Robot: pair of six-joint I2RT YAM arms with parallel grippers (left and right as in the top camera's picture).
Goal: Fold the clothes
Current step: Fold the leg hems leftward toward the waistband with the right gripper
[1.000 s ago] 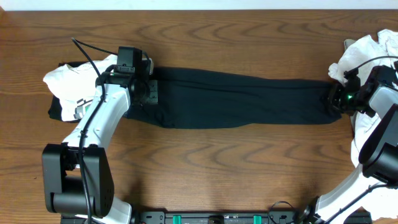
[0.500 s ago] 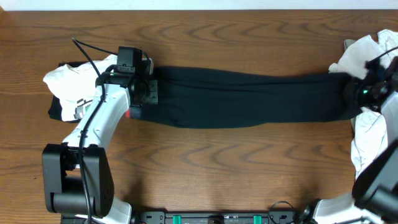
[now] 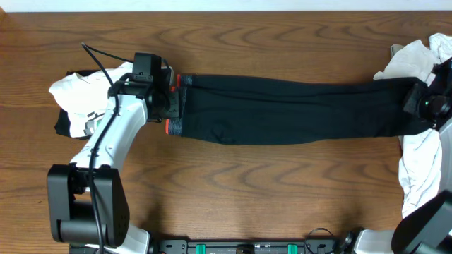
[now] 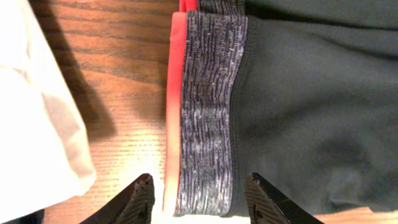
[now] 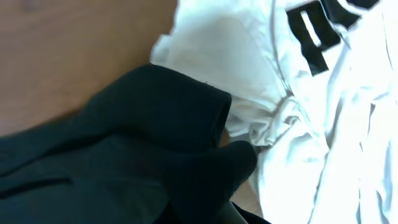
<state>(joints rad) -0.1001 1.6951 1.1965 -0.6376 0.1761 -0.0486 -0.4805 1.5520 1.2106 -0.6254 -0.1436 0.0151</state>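
I need to carry the leg ends in my right gripper to the left in the overhead view next, onto the pants' middle (image 3: 260,107), and release them, since the pants lie stretched flat.
The black pants (image 3: 289,111) lie stretched flat across the table, left to right. Their grey waistband edged in red-orange (image 3: 174,127) is at the left end and fills the left wrist view (image 4: 208,106). My left gripper (image 3: 171,104) hovers over the waistband; its fingers (image 4: 199,190) are open and straddle the band's edge. My right gripper (image 3: 424,106) is at the leg ends on the far right, shut on the pants. In the right wrist view the bunched black fabric (image 5: 161,143) hides its fingers.
A white T-shirt with a green logo (image 3: 78,88) lies at the left, under the left arm, its edge in the left wrist view (image 4: 37,124). A white T-shirt with black lettering (image 3: 417,166) is heaped at the right edge (image 5: 323,56).
My right gripper has pulled the leg ends to the right and the pants slid with it. The waistband is now under my left gripper, which stayed put.
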